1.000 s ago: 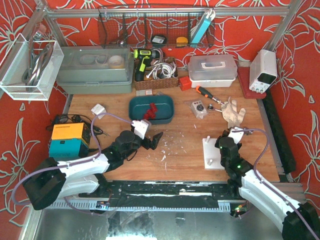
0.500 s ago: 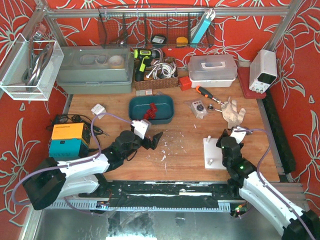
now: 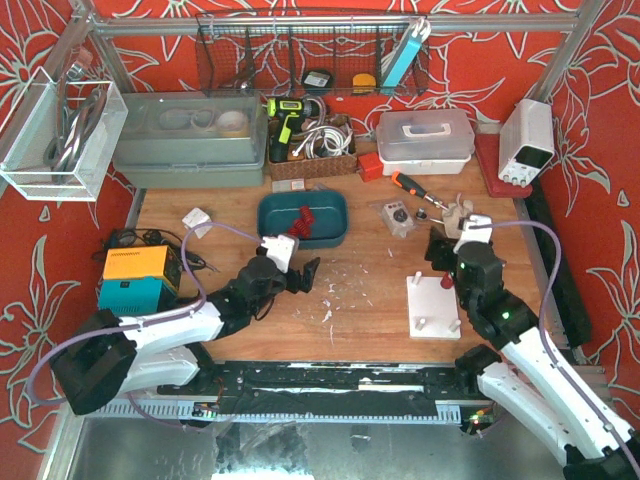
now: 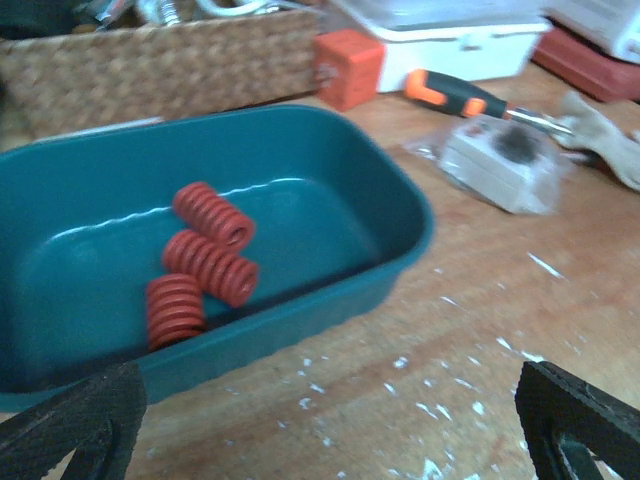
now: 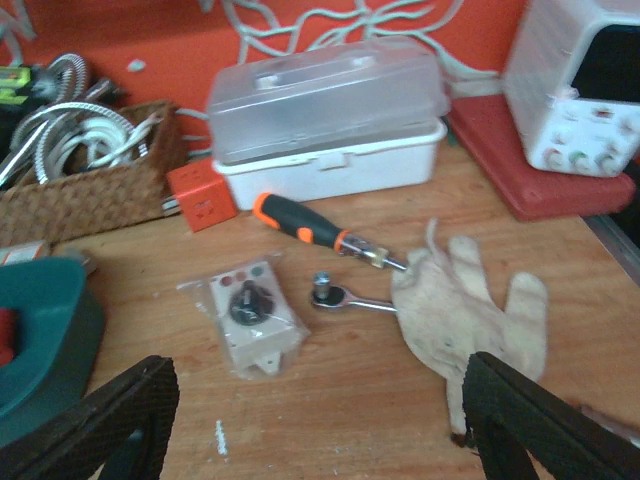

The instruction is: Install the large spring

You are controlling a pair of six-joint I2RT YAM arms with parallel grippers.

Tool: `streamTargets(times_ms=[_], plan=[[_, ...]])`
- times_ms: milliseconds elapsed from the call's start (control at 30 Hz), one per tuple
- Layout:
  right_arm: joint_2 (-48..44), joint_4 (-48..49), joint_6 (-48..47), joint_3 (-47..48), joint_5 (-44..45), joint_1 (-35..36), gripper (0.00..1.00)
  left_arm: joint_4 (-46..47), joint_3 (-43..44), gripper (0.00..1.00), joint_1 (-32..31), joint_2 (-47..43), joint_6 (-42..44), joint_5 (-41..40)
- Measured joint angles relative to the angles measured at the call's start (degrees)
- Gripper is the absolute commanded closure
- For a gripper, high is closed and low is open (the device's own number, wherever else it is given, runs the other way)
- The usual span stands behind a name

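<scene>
My left gripper is separated from the farthest red spring (image 3: 307, 213) by the tray's near side. It will next move outward over that side, tilt its fingers down and lower onto the spring.
Three red springs (image 4: 211, 267) lie together in the teal tray (image 4: 400, 240); the tray (image 3: 335, 222) also shows in the top view at mid-table. I cannot tell which of them is the large spring. My left gripper (image 4: 325, 445) is open just in front of the tray's near wall, with nothing between its fingers (image 4: 75, 430). In the top view the left gripper (image 3: 303, 275) sits below the tray. The white peg plate (image 3: 432, 310) lies at right. My right gripper (image 3: 448, 255) hovers open at its far edge. In the right wrist view this gripper (image 5: 320, 425) is empty.
Beyond the right gripper lie a pale glove (image 5: 470, 310), a ratchet (image 5: 350, 298), an orange-black screwdriver (image 5: 300, 228) and a bagged white part (image 5: 250, 315). A wicker basket (image 3: 310, 150), a white lidded box (image 3: 425, 140) and a grey bin (image 3: 190, 140) line the back. An orange-teal device (image 3: 135, 280) stands at left.
My right gripper has opened wide and moved from over the white plate toward its far edge. The left gripper has edged slightly toward the tray, still open.
</scene>
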Motion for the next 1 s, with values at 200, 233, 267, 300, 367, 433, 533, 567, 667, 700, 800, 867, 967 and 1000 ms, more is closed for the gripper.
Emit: streamTargets(times_ms=[200, 233, 267, 300, 367, 433, 533, 567, 667, 700, 800, 867, 967, 1000], plan=[[8.26, -1.4, -1.6, 5.99, -11.76, 0.0, 0.01, -9.88, 11.8, 0.14, 7.06, 7.37, -12.85, -2.84], [8.68, -1.46, -1.6, 5.84, -13.22, 0.02, 0.01, -11.87, 14.82, 0.17, 8.33, 9.11, -15.39, -2.89], [8.76, -1.38, -1.55, 5.49, -14.27, 0.02, 0.01, -13.51, 17.49, 0.18, 9.31, 10.73, -17.79, -2.97], [8.68, -1.31, -1.51, 5.05, -15.26, 0.02, 0.01, -15.13, 20.0, 0.22, 10.01, 12.24, -20.13, -3.19], [8.07, -0.74, -1.11, 3.76, -16.5, 0.02, 0.01, -18.21, 24.61, 0.31, 10.49, 15.1, -24.35, -3.58], [6.91, 0.46, -0.15, 1.77, -17.2, 0.02, 0.01, -21.03, 28.83, 0.39, 10.67, 18.08, -27.45, -4.2], [5.22, 1.29, 1.2, -0.72, -17.73, 0.02, 0.01, -24.72, 34.8, 0.51, 10.84, 23.15, -30.47, -5.62], [4.81, 1.4, 1.66, -1.18, -17.73, 0.02, 0.01, -25.83, 36.63, 0.56, 10.99, 24.92, -31.26, -6.1], [4.0, 2.27, 2.49, -1.97, -17.75, 0.02, 0.01, -28.52, 41.29, 0.61, 11.56, 30.36, -32.94, -6.88], [3.85, 2.69, 2.82, -2.16, -17.77, 0.02, 0.01, -29.05, 42.38, 0.61, 11.76, 32.09, -33.31, -6.93], [3.8, 3.65, 3.34, -2.54, -18.03, 0.02, 0.01, -30.71, 45.29, 0.63, 12.26, 37.11, -33.66, -6.6], [3.91, 3.98, 3.48, -2.62, -18.38, 0.02, 0.01, -32.39, 47.56, 0.64, 12.48, 40.37, -33.73, -6.16], [4.07, 4.42, 3.5, -2.78, -18.53, 0.02, 0.01, -34.03, 50.03, 0.65, 12.63, 43.87, -33.75, -5.4], [4.07, 4.61, 3.5, -2.93, -18.56, 0.02, 0.01, -34.51, 50.58, 0.64, 12.63, 44.63, -33.75, -5.18]])
